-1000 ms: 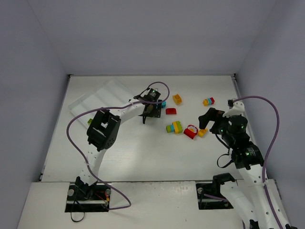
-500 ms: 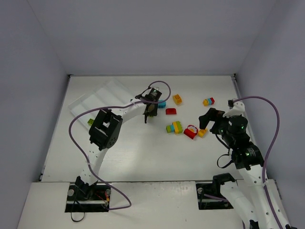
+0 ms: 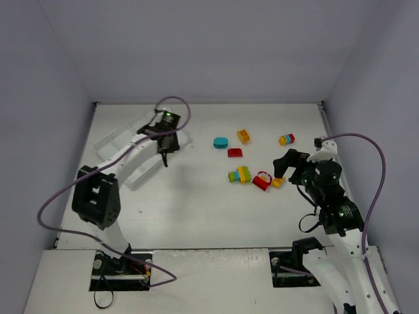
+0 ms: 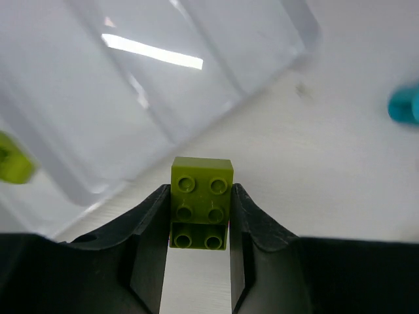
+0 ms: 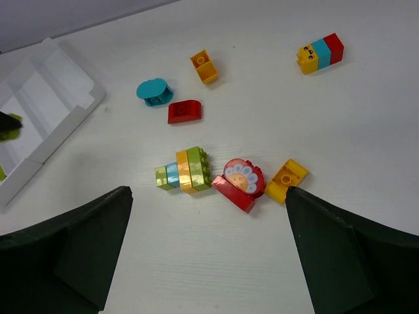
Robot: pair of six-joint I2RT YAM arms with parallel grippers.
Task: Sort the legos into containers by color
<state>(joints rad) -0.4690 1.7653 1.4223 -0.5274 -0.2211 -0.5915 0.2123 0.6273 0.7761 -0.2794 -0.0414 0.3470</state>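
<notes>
The tray's section with another green lego in it is to the left in the top view, so I should next move my left gripper that way and release the lime green lego.
My left gripper [image 4: 200, 219] is shut on a lime green lego [image 4: 201, 196] and hangs over the near right end of the white tray of containers [image 3: 110, 139], whose compartments [image 4: 131, 98] show in the left wrist view. Another green lego [image 4: 10, 167] lies in one compartment. My right gripper [image 5: 208, 196] stands open above a multi-coloured cluster [image 5: 184, 170], a red flower brick [image 5: 239, 183] and a yellow brick [image 5: 287, 179]. Farther off lie a teal lego [image 3: 220, 141], a red one [image 3: 235, 152], an orange-yellow one [image 3: 243, 135] and a yellow-teal-red cluster [image 3: 286, 139].
The left arm's purple cable [image 3: 65, 190] loops over the table's left side. Grey walls [image 3: 209, 52] close in the table on three sides. The tray's corner [image 5: 95, 98] shows at the left of the right wrist view.
The left gripper has shut on the green lego and swung left with it, from beside the teal lego to the tray. The right arm has stayed put.
</notes>
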